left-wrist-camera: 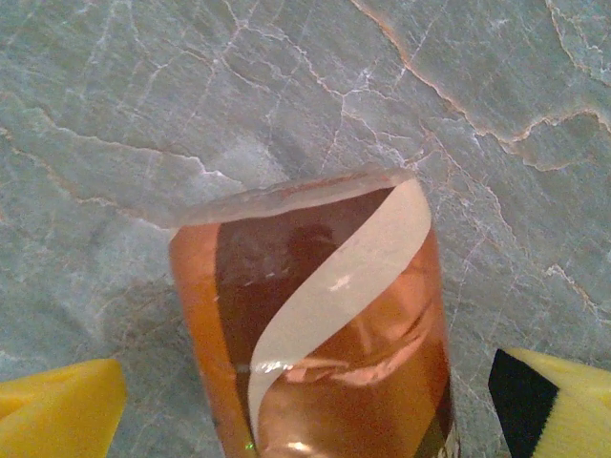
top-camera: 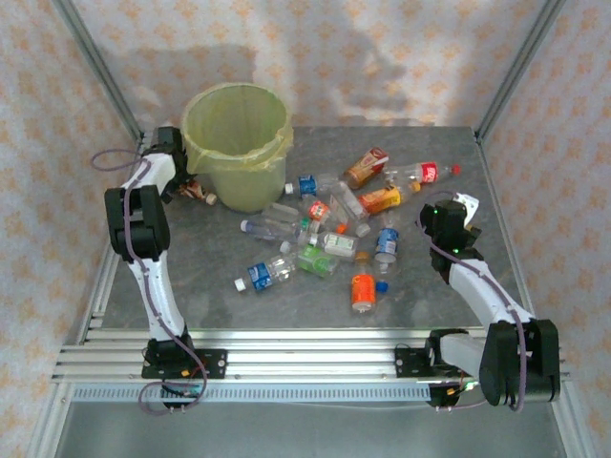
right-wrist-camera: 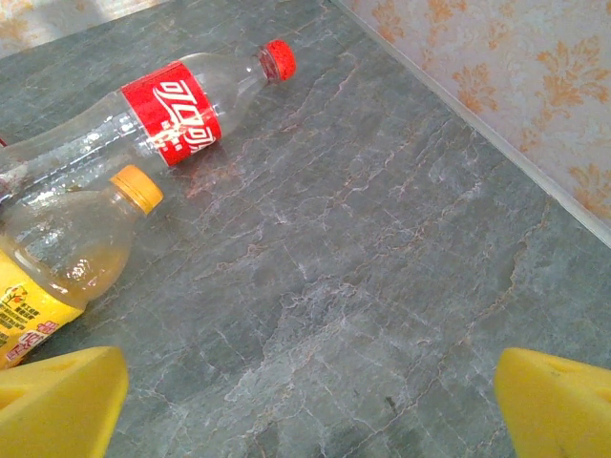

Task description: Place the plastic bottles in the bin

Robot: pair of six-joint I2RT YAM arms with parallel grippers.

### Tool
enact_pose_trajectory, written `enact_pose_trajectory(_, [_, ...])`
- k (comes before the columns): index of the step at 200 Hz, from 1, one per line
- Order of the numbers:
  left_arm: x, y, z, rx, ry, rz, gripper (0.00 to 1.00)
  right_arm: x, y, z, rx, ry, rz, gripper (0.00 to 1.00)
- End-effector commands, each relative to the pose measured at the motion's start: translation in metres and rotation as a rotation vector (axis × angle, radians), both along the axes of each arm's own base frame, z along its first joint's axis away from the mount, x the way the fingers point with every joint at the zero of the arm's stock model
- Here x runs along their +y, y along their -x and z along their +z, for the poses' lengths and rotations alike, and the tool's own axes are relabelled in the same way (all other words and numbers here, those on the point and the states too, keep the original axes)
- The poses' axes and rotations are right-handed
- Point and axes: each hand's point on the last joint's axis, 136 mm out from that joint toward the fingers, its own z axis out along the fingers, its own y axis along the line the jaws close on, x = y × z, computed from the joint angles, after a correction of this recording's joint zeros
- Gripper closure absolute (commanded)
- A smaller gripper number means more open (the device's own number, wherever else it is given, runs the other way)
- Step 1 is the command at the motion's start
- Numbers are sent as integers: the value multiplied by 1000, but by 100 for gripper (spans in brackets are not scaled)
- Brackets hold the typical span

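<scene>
The swirl-labelled body of the orange-brown bottle [top-camera: 203, 194] already has the open fingers on either side, so my left gripper lowers around it and closes next.
The bin [top-camera: 236, 143], lined with a yellow-green bag, stands at the back left. Just left of its base lies an orange-brown bottle [top-camera: 203, 194] with a pale swirl label [left-wrist-camera: 315, 315]. My left gripper [top-camera: 191, 185] [left-wrist-camera: 305, 391] is open, its yellow fingers [left-wrist-camera: 57, 410] standing apart on either side of that bottle. Several plastic bottles [top-camera: 315, 239] lie scattered mid-table. My right gripper [top-camera: 465, 204] [right-wrist-camera: 310, 391] is open over bare table. Beside it lie a red-labelled clear bottle [right-wrist-camera: 172, 110] [top-camera: 425, 174] and a yellow-labelled bottle [right-wrist-camera: 57, 258] [top-camera: 382, 198].
An orange bottle [top-camera: 363, 291] and a blue-labelled bottle [top-camera: 260, 275] lie nearest the front rail. The patterned wall [right-wrist-camera: 516, 86] runs close along the table's right edge. The metal frame posts [top-camera: 520, 67] stand at the back corners.
</scene>
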Motion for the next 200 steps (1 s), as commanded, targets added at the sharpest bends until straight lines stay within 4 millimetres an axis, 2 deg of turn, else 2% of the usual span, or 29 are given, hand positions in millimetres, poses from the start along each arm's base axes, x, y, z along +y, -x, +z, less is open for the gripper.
enact_pose_trajectory(1, [3, 7, -8, 59, 2, -16, 5, -5, -1, 12, -17, 2, -22, 1])
enact_pose_trajectory(21, [2, 9, -20, 85, 7, -24, 12, -5, -1, 13, -15, 1, -22, 1])
enact_pose_trajectory(45, [1, 13, -28, 110, 8, -28, 27, -5, 1, 13, -14, 1, -25, 1])
enact_pose_trajectory(58, [2, 16, -28, 119, -1, -29, 34, -5, 1, 13, -14, 0, -24, 1])
enact_pose_trajectory(88, [6, 26, -17, 133, -40, -36, 44, -5, 3, 13, -12, -4, -29, 1])
enact_pose_trajectory(125, [12, 45, 10, 135, -103, -37, 49, -7, 8, 9, 11, -1, -44, 1])
enact_pose_trajectory(170, [13, 75, 55, 97, -159, -27, 51, -8, 15, 6, 31, -4, -51, 1])
enact_pose_trajectory(174, [13, 78, 54, 104, -163, -26, 51, -8, 16, 6, 31, -5, -53, 1])
enact_pose_trajectory(179, [14, 81, 70, 76, -178, -18, 51, -8, 16, 6, 32, -6, -54, 1])
enact_pose_trajectory(200, [16, 99, 96, 56, -215, 3, 52, -8, 19, 7, 34, -13, -58, 1])
